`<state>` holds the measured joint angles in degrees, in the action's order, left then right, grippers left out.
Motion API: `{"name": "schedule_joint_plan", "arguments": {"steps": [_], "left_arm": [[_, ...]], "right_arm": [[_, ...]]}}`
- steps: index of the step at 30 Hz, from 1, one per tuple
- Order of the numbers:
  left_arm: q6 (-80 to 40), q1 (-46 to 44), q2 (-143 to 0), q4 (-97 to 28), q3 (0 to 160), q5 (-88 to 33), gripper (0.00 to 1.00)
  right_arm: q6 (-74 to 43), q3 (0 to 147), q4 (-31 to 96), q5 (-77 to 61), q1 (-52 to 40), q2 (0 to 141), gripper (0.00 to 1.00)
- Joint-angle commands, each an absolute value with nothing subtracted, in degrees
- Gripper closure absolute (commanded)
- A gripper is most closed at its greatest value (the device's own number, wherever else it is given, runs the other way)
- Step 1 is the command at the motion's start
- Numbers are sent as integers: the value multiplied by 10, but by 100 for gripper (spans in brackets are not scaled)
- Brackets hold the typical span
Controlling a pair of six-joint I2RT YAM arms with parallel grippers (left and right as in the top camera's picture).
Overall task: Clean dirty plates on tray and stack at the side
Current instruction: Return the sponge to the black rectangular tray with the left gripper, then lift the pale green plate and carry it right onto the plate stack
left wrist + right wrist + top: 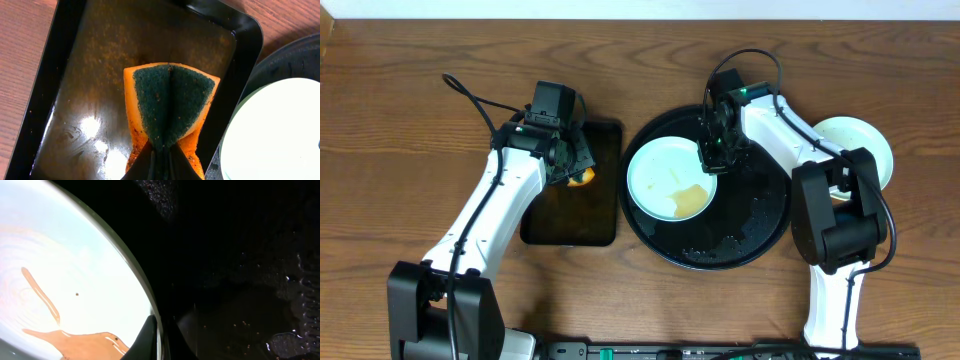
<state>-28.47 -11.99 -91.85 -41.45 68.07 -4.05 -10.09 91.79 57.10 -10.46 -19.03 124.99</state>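
I will raise my right gripper next, move it to the right in the overhead view and lower it onto the other pale plate (855, 137) to let go, because that plate is beside the tray.
A pale mint-blue plate (665, 178) with a brown sauce pool lies tilted on the left part of the round black tray (760, 215). My right gripper (712, 157) is shut on the plate's right rim; the right wrist view shows the fingers (161, 339) pinching the rim, with the sauce on the plate (65, 280). My left gripper (575, 170) is shut on an orange sponge with a green scouring pad (167, 105), folded between the fingers above the rectangular black tray (60, 55). Another pale plate (865, 140) sits at the far right on the table, partly hidden by the right arm.
The rectangular tray (602, 215) holds a wet brownish film and lies left of the round tray. The round tray's surface is wet with specks (260, 305). The blue plate's edge shows in the left wrist view (280, 135). Wooden tabletop (410, 110) surrounds both trays.
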Motion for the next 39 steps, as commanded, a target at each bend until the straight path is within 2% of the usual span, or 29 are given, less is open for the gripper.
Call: {"name": "schedule_joint_plan", "arguments": {"steps": [1,21,31,39], "left_arm": [[-281,-118,-918,-418,677,-31,92],[-281,-118,-923,-422,677,-31,92],[-281,-118,-925,-422,677,-21,92],[-281,-118,-925,-422,677,-21,92]], "right_arm": [[-107,911,567,-60,-190,1264,99],[-81,918,561,224,-188,1086,99],[-81,918,554,379,-225,1022,99],[-80,918,553,517,-288,1007,99]]}}
